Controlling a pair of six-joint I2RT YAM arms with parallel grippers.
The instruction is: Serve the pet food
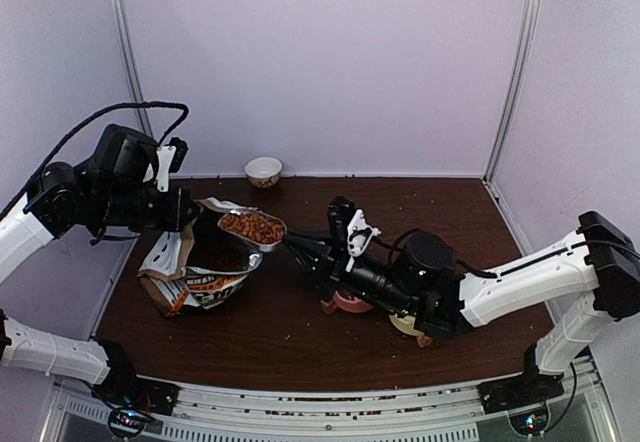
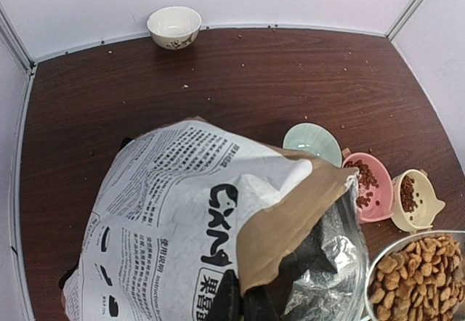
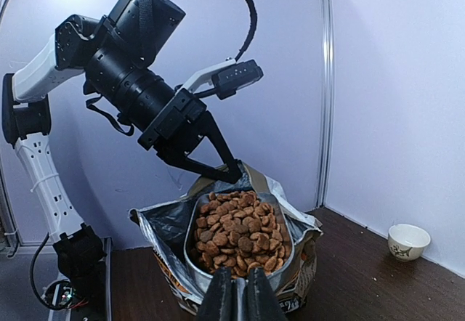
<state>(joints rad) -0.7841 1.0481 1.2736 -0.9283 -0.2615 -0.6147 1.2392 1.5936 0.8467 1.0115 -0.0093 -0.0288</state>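
Next, my right gripper will tip the kibble into the pink bowl, then move back down to the clear near tabletop, which lies below it, and release the scoop.
The pet food (image 1: 254,227) fills a silver scoop (image 1: 270,242) held level just above the open mouth of the paper bag (image 1: 200,277). My right gripper (image 3: 237,286) is shut on the scoop's handle, and the heaped kibble (image 3: 240,230) shows right in front of it. My left gripper (image 1: 190,212) is shut on the bag's rim and holds it open. In the left wrist view its dark fingers (image 2: 240,299) pinch the brown edge of the bag (image 2: 182,212). The loaded scoop (image 2: 418,274) shows there at the lower right.
A pink bowl (image 2: 367,183) and a cream bowl (image 2: 415,199) each hold some kibble, and a green bowl (image 2: 312,141) stands beside them, all under my right arm. A white bowl (image 1: 263,170) stands at the back wall. Stray kibble is scattered on the table.
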